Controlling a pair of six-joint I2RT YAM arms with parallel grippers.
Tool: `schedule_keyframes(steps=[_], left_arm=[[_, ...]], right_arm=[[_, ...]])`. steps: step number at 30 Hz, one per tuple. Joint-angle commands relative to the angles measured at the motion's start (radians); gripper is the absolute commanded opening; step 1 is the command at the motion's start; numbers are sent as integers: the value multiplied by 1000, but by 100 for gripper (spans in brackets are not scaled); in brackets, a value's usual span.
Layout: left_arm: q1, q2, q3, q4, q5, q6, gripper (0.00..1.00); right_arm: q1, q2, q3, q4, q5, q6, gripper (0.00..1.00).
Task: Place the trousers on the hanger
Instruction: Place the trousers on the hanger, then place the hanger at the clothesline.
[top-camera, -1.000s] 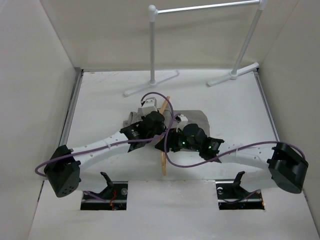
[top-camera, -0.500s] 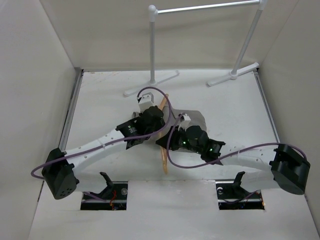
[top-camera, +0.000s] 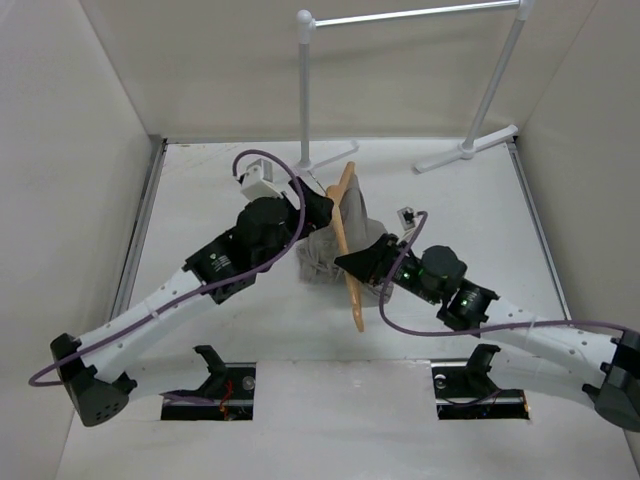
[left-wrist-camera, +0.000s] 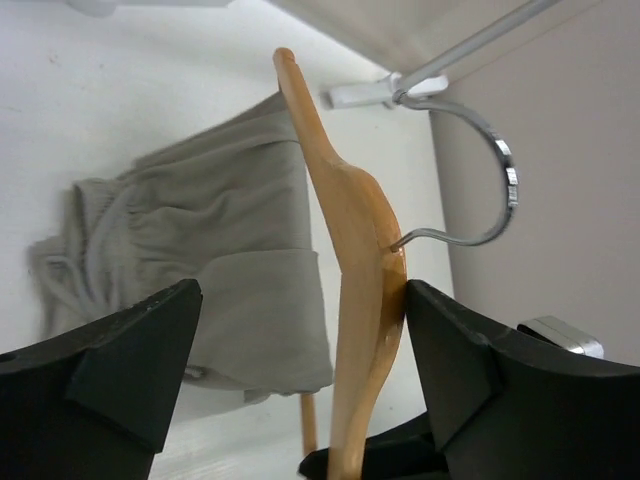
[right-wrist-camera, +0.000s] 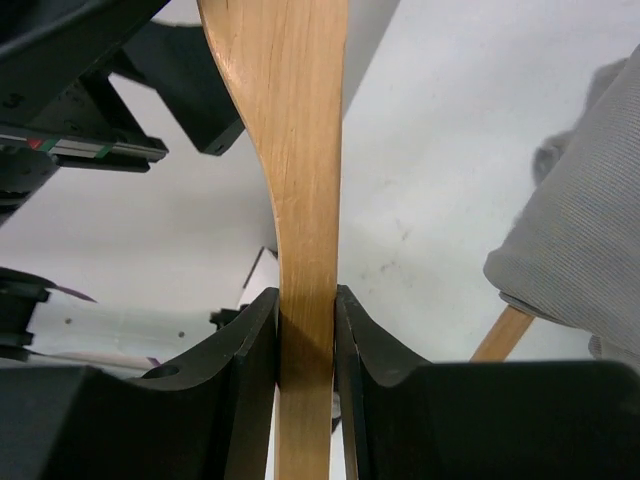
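Note:
The trousers (top-camera: 328, 243) hang over the hanger's crossbar, so my right gripper should carry the hanger up and outward, hook it over the bare top bar (top-camera: 462, 8) and let go.
The tan wooden hanger (top-camera: 346, 240) stands tilted on edge above the table, its metal hook (left-wrist-camera: 503, 175) toward the rail. The grey trousers (top-camera: 328, 243) hang folded over its lower crossbar (right-wrist-camera: 505, 334), bunched on the hanger's left side. My right gripper (right-wrist-camera: 307, 325) is shut on the hanger's wooden arm (right-wrist-camera: 300, 150), gripping it from the near right (top-camera: 362, 262). My left gripper (left-wrist-camera: 300, 295) is open wide around the wooden hanger near its neck (left-wrist-camera: 360, 250). The wood rests against its right finger (left-wrist-camera: 460, 360). From above it sits at the hanger's left (top-camera: 320, 207).
The white-and-silver clothes rail (top-camera: 305, 90) stands at the back, its feet (top-camera: 300, 172) close behind the hanger's far tip. White walls enclose the table on the left (top-camera: 70, 200) and right (top-camera: 590, 150). Purple cables (top-camera: 400, 325) loop off both arms.
The hanger and trousers have risen off the table and moved toward the rail. My left gripper has opened and let go. My right gripper closed on the hanger's arm. Both arms stretched further out.

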Motion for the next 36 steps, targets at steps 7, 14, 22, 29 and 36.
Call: schedule_keyframes(steps=[7, 14, 22, 29, 36], left_arm=[[135, -188, 81, -65, 3, 7, 93], [309, -229, 82, -85, 144, 28, 100], [395, -243, -33, -166, 195, 60, 100], [375, -275, -142, -151, 224, 59, 100], [389, -318, -218, -145, 262, 60, 100]], right_arm=[[-148, -184, 163, -43, -65, -53, 1], [-259, -175, 290, -144, -133, -78, 0], [-417, 9, 597, -215, -144, -87, 0], [-558, 244, 829, -167, -127, -70, 0], [-683, 450, 1007, -166, -130, -12, 0]])
